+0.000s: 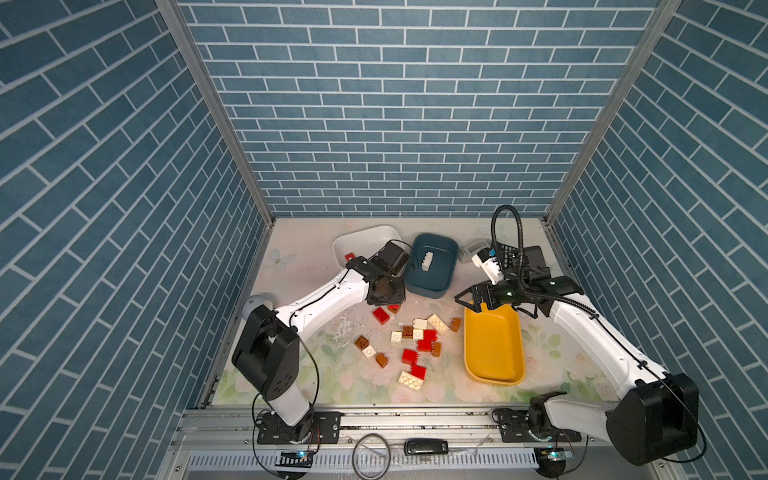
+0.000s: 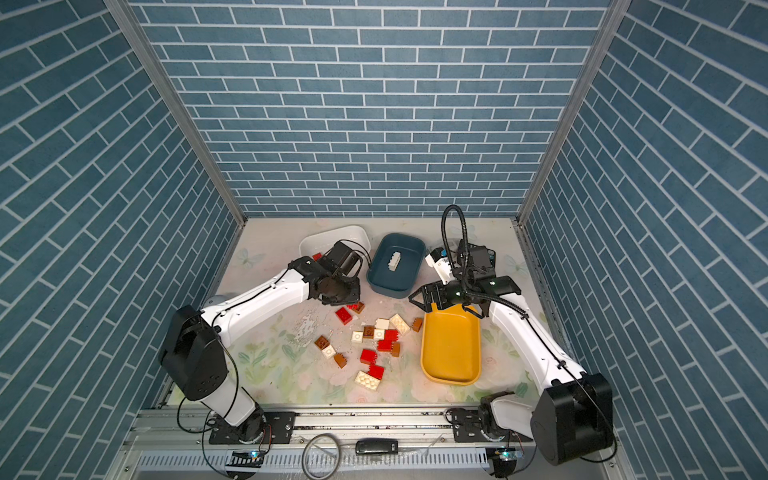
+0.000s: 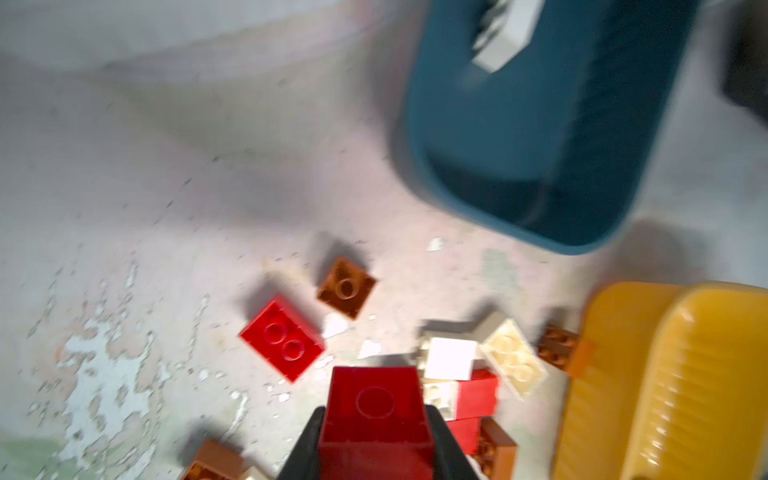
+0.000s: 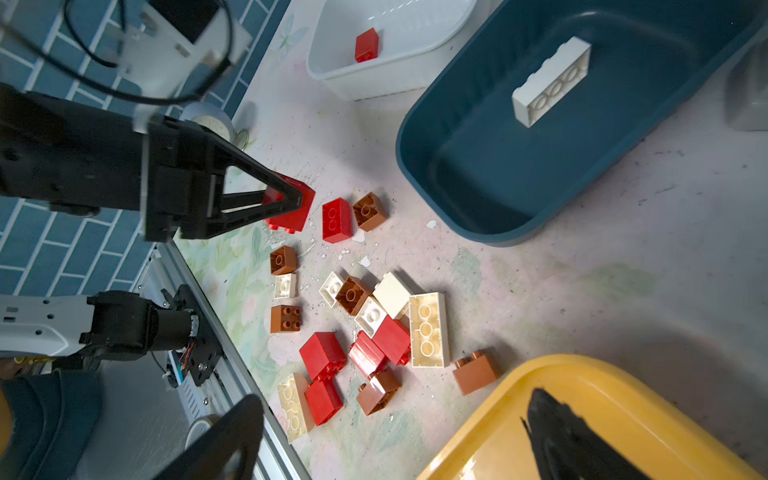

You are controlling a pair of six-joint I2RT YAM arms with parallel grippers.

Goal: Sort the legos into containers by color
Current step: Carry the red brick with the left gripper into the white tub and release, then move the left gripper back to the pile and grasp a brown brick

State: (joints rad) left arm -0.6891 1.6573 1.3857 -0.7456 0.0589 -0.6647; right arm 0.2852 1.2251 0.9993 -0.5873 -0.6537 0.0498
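Note:
I need to move my left gripper outward over the white container's bottom (image 1: 362, 251) beside the red lego that is already in there, and let go of the lego it is holding.
My left gripper (image 3: 374, 415) is shut on a red lego (image 3: 376, 399), held low over the table beside a loose red brick (image 3: 282, 336) and a brown one (image 3: 347, 286); both top views show this gripper (image 1: 392, 305) (image 2: 355, 306) near the teal container (image 1: 432, 286). That tub holds a white oblong lego (image 1: 427, 261). The white container (image 1: 361, 239) holds one red lego (image 1: 350, 257). My right gripper (image 1: 467, 303) (image 4: 395, 440) hangs open over the far end of the yellow container (image 1: 494, 353). Several red, brown and cream legos (image 1: 415, 345) lie scattered between the tubs.
A small grey object sits at the back right, partly behind the right arm. A grey round object (image 1: 255, 303) lies by the left arm. The table's metal front rail (image 1: 374, 415) runs along the near edge.

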